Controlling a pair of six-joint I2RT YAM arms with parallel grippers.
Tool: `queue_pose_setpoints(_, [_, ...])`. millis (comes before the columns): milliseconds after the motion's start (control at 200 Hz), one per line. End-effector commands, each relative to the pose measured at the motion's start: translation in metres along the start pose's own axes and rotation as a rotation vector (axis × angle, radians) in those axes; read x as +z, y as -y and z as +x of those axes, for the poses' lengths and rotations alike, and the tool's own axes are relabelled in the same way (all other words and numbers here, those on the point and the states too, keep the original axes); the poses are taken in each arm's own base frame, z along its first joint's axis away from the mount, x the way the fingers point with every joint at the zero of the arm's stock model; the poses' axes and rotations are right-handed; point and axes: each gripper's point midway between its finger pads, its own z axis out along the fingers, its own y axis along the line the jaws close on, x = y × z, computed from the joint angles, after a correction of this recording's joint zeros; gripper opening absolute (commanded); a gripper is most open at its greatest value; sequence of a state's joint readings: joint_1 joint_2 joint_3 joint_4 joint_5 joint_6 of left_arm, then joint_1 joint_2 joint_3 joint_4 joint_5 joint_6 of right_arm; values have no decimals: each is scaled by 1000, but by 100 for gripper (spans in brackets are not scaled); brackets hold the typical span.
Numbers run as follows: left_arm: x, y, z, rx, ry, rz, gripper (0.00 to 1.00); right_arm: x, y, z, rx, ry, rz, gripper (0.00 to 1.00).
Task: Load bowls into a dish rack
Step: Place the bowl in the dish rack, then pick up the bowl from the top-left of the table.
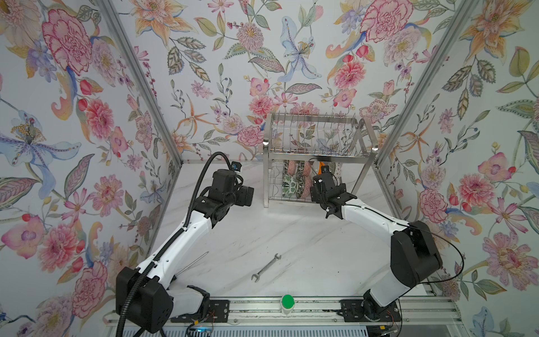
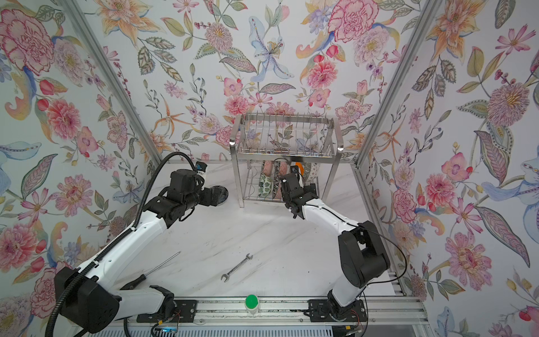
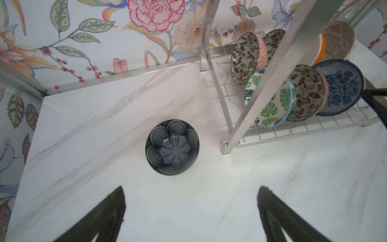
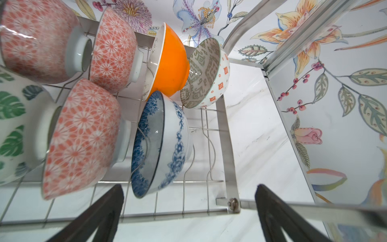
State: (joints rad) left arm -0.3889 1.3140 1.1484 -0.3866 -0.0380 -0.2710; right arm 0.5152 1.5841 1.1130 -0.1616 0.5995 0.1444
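Note:
Next, my left gripper lowers onto the dark patterned bowl and straddles the bowl's rim farthest from the rack [image 3: 147, 154]. The rack's post stands close to the rim's other side.
The steel dish rack [image 1: 318, 157] stands at the back of the table. Several bowls rest on edge in its lower tier: a green-leaf one [image 3: 270, 104], black-floral ones [image 3: 306, 93] with pink outsides [image 4: 81, 138], an orange one [image 4: 169, 60] and a blue-and-white one [image 4: 161, 144]. A dark patterned bowl [image 3: 172, 147] sits upright on the table left of the rack. My left gripper [image 3: 191, 188] hovers open just short of it. My right gripper [image 4: 189, 186] is open at the rack's front edge, near the blue-and-white bowl and holding nothing.
A wrench [image 1: 266, 267] lies on the table's front middle. A screwdriver [image 2: 151, 270] lies beside the left arm. A green-capped item [image 1: 287, 302] sits on the front rail. Floral walls close in on the left, right and back.

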Motion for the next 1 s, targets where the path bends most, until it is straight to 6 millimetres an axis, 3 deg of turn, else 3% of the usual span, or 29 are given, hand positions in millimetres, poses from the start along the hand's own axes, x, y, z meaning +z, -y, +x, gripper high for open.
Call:
queue_pose_setpoints(0, [14,-26,12,-88,-29,-104,99,-27,-14,-12,0,88,-153,99])
queue_pose_setpoints(130, [34,-55,32,-199,-81,-179,99,-59,-23,-4,14,136,-324,99])
queue_pose_setpoints(290, [69,-69,56,-313,-123,-168,99,-87,-21,5,63,157,-444,99])
queue_pose_setpoints(520, [114,-78,83,-345,-193,-193,99,-82,6,17,221,83,-439,99])
queue_pose_setpoints(996, [168,-95,112,-400,-218,-166,99,-81,18,9,198,67,-446,99])
